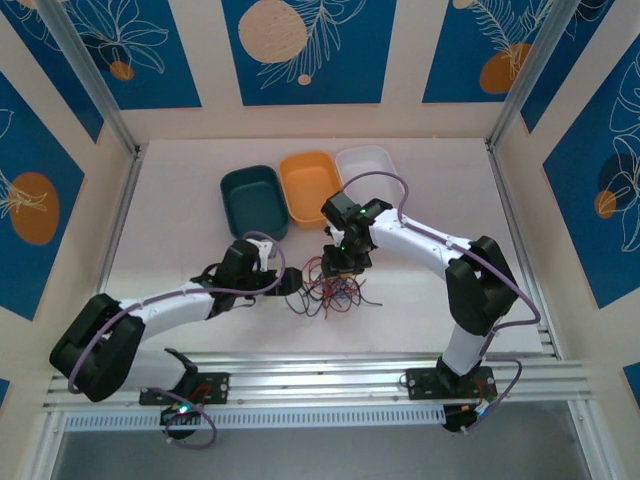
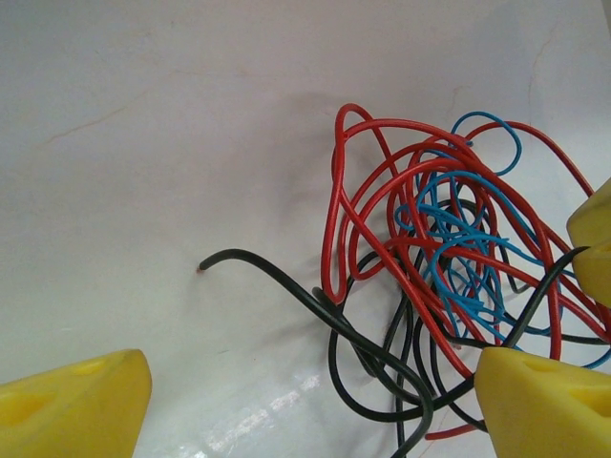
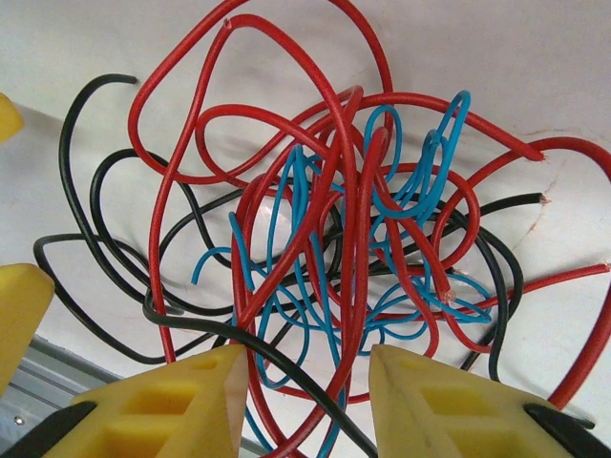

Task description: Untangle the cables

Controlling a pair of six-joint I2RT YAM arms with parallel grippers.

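My right gripper eases up slightly next and closes on the single black cable crossing between its open fingers, since pieces of red cable lie beneath it.
The cables are a tangled bunch of thin red, blue and black wires lying on the white table between the two arms. My left gripper is at the bunch's left side, open. In the left wrist view the cables lie ahead and to the right, and a black loop reaches in between the fingers of the left gripper. My right gripper hangs over the bunch's far side. In the right wrist view, red, blue and black strands of the cables run loosely through the open right gripper.
Three bins stand at the back: teal, orange and white. An aluminium rail runs along the near table edge. Bare table lies left and right of the bunch.
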